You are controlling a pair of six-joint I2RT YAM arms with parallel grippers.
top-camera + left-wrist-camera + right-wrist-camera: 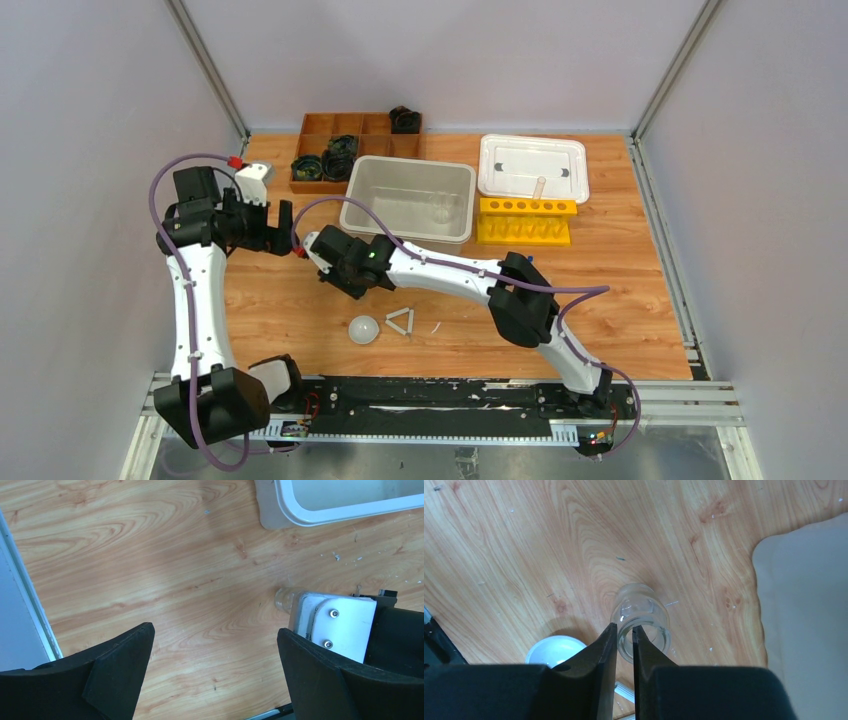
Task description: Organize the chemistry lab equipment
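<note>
I next need to raise my right gripper, move it outward and lower it to release the beaker in the tub's empty end [381, 196], as that end lies outward of it.
My right gripper [625, 627] is shut on the rim of a small clear beaker [639, 610], one finger inside it and one outside, just above the wood. In the top view this gripper [306, 246] is at the left middle of the table. My left gripper [282, 230] is close beside it, open and empty, over bare wood [215, 640]. The beaker's base [284, 598] shows beside the right gripper's white body [340, 625]. A white dome [363, 329] and a white triangle [400, 321] lie near the front; the dome also shows in the right wrist view [555, 650].
A grey-white plastic tub [360, 205] holding another beaker [440, 208] stands behind the arms, its corner in the left wrist view [300, 515]. A yellow rack [525, 222] and a white-rimmed tray [533, 150] with a tube [538, 187] are at the back right. A brown divided tray [315, 125] holds black coils.
</note>
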